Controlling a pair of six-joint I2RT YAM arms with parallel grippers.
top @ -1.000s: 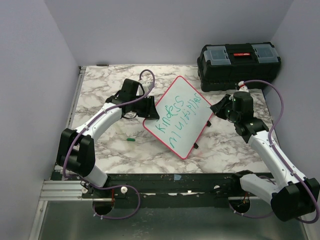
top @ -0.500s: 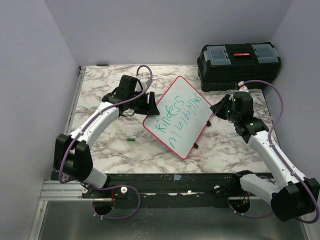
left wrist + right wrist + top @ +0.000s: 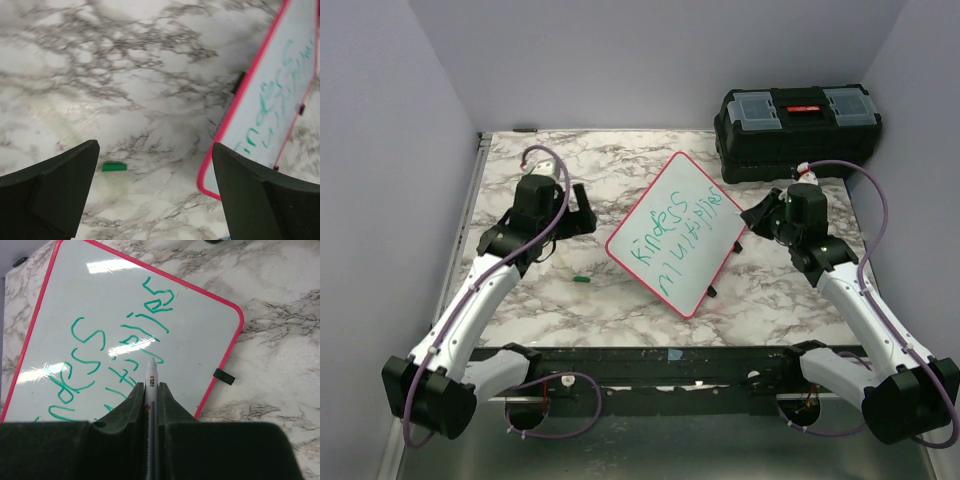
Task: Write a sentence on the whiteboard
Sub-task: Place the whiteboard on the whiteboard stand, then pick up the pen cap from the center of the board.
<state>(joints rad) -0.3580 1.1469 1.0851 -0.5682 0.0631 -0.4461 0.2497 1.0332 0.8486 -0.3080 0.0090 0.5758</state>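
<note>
The marker's tip is uncovered, so my left gripper goes back and down toward the small green cap (image 3: 581, 279) (image 3: 114, 166) next, turning its open fingers to close across it.
The whiteboard (image 3: 692, 205) is white with a red-pink rim and lies diagonally on the marble table. The sentence (image 3: 672, 238) runs across it in two lines of green handwriting, also seen as the sentence (image 3: 120, 342) in the right wrist view. My right gripper (image 3: 756, 214) hovers at the board's right edge, shut on a white marker (image 3: 151, 377) whose tip points at the second line. My left gripper (image 3: 584, 212) stands open to the left of the board, apart from it. In the left wrist view, the left gripper (image 3: 155, 187) holds nothing and the whiteboard (image 3: 272, 95) lies to its right.
A small green cap (image 3: 581, 279) lies on the table left of the board and shows as the green cap (image 3: 114, 166) between my left fingers' view. A black toolbox (image 3: 798, 120) stands at the back right. Black clips (image 3: 223, 376) sit at the board's rim.
My left gripper has opened wide and drawn back to the left, away from the whiteboard's left edge. The board and the right arm have stayed put.
</note>
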